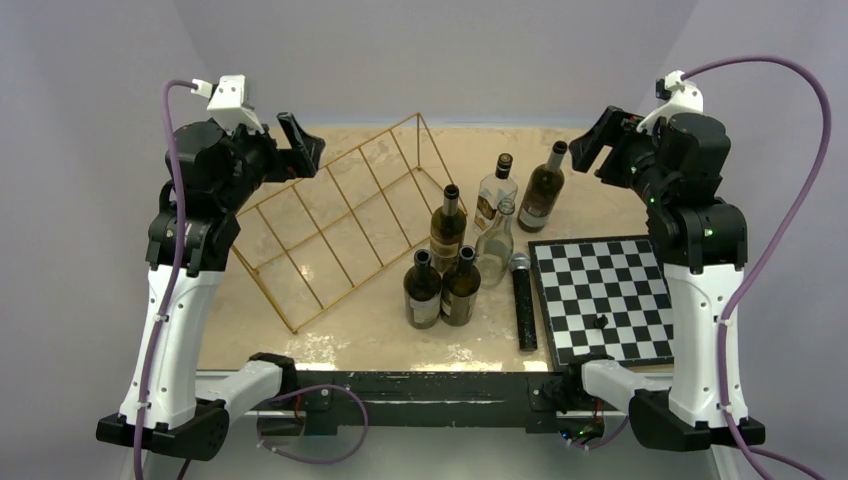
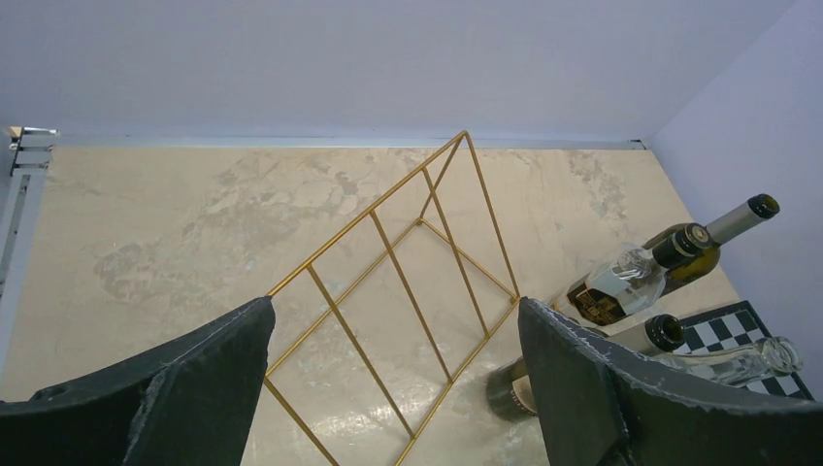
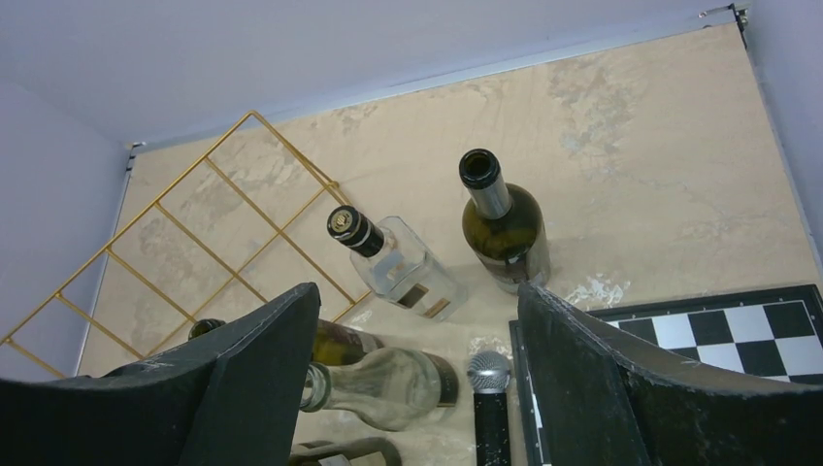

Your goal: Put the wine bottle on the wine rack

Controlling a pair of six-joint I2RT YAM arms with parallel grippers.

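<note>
My left gripper will swing back and to the right in the top view, to the front bottle nearer the rack, and turn as it goes onto the bottle's exposed neck [image 1: 422,259].
The wine rack [image 1: 330,163], a slanted gold wire frame with parallel dividers, stands at the left-middle of the table and holds no bottle. Several wine bottles stand upright to its right: a dark one [image 1: 447,230], a clear square one with a black cap [image 1: 494,195], a dark green one [image 1: 542,188], a clear round one [image 1: 495,245] and two dark ones in front [image 1: 440,290]. My left gripper [image 1: 300,145] is open and raised above the rack's far left side [image 2: 369,214]. My right gripper [image 1: 590,140] is open and raised, right of the green bottle [image 3: 505,223].
A black microphone [image 1: 524,300] lies beside the bottles, along the left edge of a black-and-white chessboard [image 1: 600,298] with one small dark piece on it. Grey walls close in the back and both sides of the beige table.
</note>
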